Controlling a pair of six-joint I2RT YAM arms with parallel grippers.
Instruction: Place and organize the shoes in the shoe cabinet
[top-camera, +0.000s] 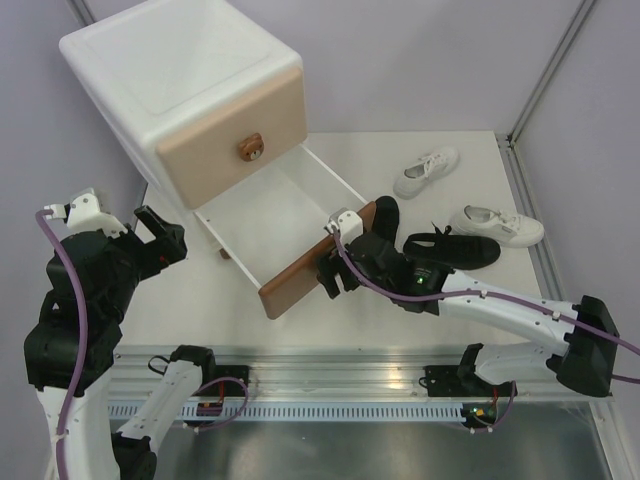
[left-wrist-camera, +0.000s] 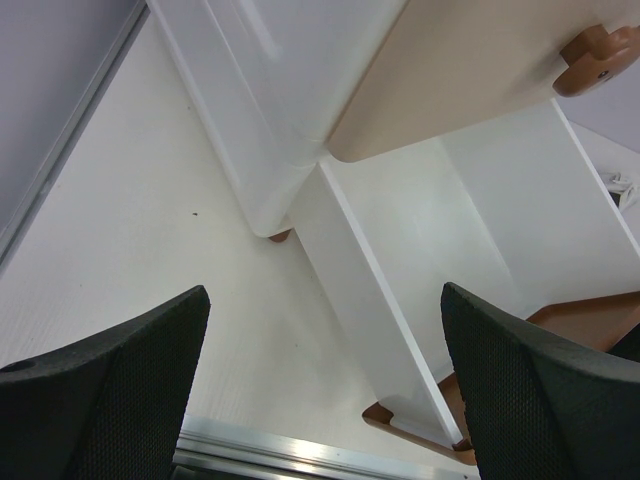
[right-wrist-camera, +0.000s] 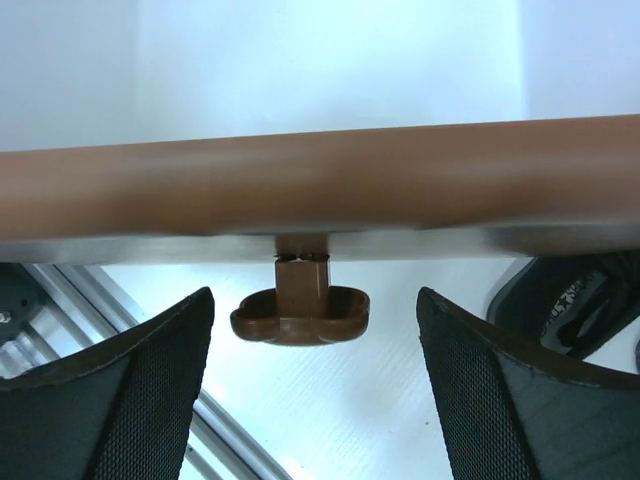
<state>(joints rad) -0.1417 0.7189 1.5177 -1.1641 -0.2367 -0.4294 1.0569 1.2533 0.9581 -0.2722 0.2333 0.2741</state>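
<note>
The nearer black shoe lies to the right of my right gripper in the top view: the drawer being open, I need to move across and down onto the shoe's side.
The white shoe cabinet stands at the back left, with its beige upper drawer shut. Its lower drawer is pulled out and empty, with the brown front facing me. My right gripper is open, its jaws on either side of the brown bear knob without touching it. One black shoe lies just behind the right wrist, the other to its right. Two white sneakers lie at the right. My left gripper is open and empty, left of the drawer.
The left wrist view shows the cabinet's brown foot, the drawer's side wall and the table's metal front rail. A metal frame post rises at the back right, with the table's right edge rail below it.
</note>
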